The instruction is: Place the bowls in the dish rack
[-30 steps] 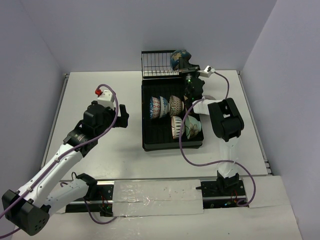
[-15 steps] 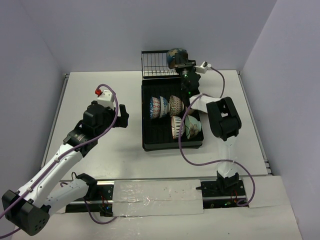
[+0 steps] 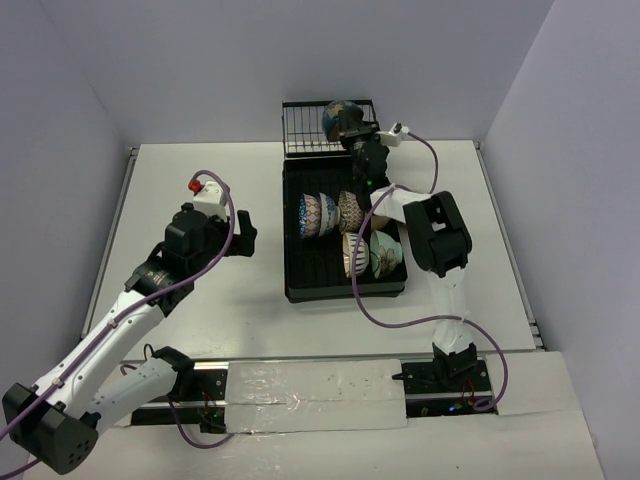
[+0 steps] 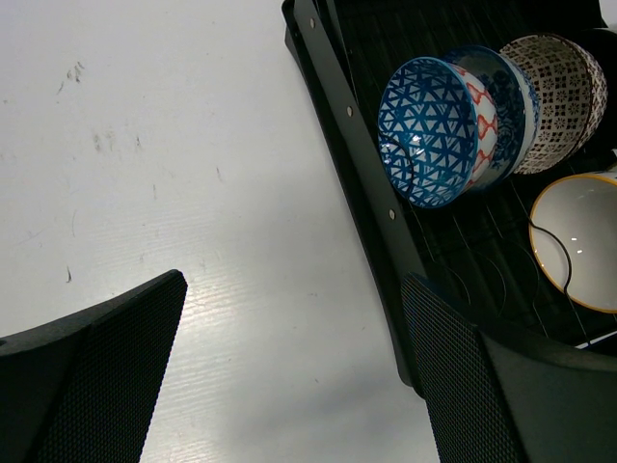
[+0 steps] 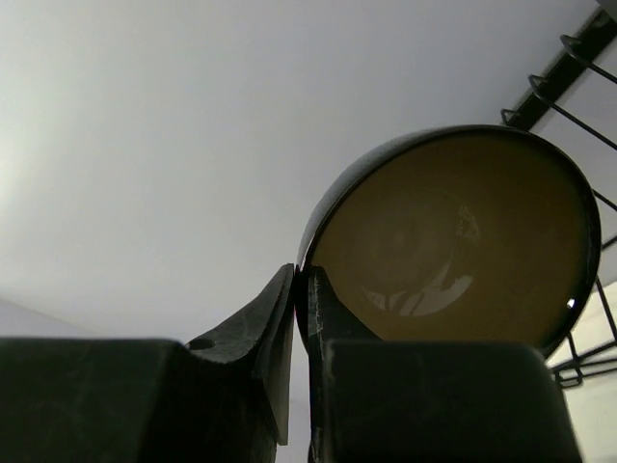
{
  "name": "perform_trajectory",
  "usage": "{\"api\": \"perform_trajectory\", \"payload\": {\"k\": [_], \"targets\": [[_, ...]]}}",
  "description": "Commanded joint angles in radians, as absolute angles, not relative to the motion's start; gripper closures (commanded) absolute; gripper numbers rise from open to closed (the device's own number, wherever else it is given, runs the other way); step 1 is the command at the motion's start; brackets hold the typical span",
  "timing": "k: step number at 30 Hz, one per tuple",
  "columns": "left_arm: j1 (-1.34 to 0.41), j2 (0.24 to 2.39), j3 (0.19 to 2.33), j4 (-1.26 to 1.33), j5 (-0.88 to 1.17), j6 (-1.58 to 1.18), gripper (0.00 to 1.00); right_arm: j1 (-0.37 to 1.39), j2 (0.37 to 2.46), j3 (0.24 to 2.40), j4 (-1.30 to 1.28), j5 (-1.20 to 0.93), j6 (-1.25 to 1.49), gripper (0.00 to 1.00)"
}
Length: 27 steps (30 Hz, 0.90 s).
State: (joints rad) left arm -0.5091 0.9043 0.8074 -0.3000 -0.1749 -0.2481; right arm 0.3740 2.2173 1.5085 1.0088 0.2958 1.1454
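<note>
The dark bowl [image 3: 339, 119] is still in the air above the wire basket, so the robot's right gripper needs to lower it slightly back onto the wires next.
The black dish rack [image 3: 318, 270] lies at the table's far middle, its wire basket [image 3: 305, 130] at the far end. Several bowls stand on edge in it: a blue-white one [image 3: 310, 214], a brown-patterned one [image 3: 350, 210], a cream one [image 3: 352, 254] and a pale green one [image 3: 386, 254]. My right gripper [image 3: 358, 136] is shut on the rim of a dark bowl [image 3: 339, 119], held above the basket. In the right wrist view this tan-inside bowl [image 5: 453, 231] is pinched by the gripper [image 5: 301, 289]. My left gripper [image 3: 240, 232] hovers open left of the rack, nothing between its fingers [image 4: 96, 386].
The left wrist view shows the rack's raised side wall [image 4: 357, 164] just by the right finger, with the blue-white bowl [image 4: 429, 130] behind it. The right arm's cable [image 3: 365, 300] hangs over the rack's near end. Grey walls close in the table.
The right gripper has carried the dark bowl leftward along the top of the wire basket. The left arm has stayed put.
</note>
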Motion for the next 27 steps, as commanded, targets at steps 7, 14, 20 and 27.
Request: {"api": "perform_trajectory", "payload": {"k": [7,14,20,27], "targets": [[-0.503,0.891,0.807,-0.275,-0.17,-0.23,0.01,0.393,2.105,1.325,1.184,0.342,1.206,0.98],[-0.503,0.9,0.807,-0.275,-0.169,-0.232,0.01,0.4,2.076,1.249,1.192,0.337,1.239,0.89],[-0.503,0.908,0.808,-0.278,-0.169,-0.233,0.01,0.4,2.043,1.206,1.158,0.319,1.256,0.82],[-0.503,0.91,0.81,-0.279,-0.173,-0.233,0.01,0.402,2.006,1.172,1.126,0.313,1.272,0.73]]}}
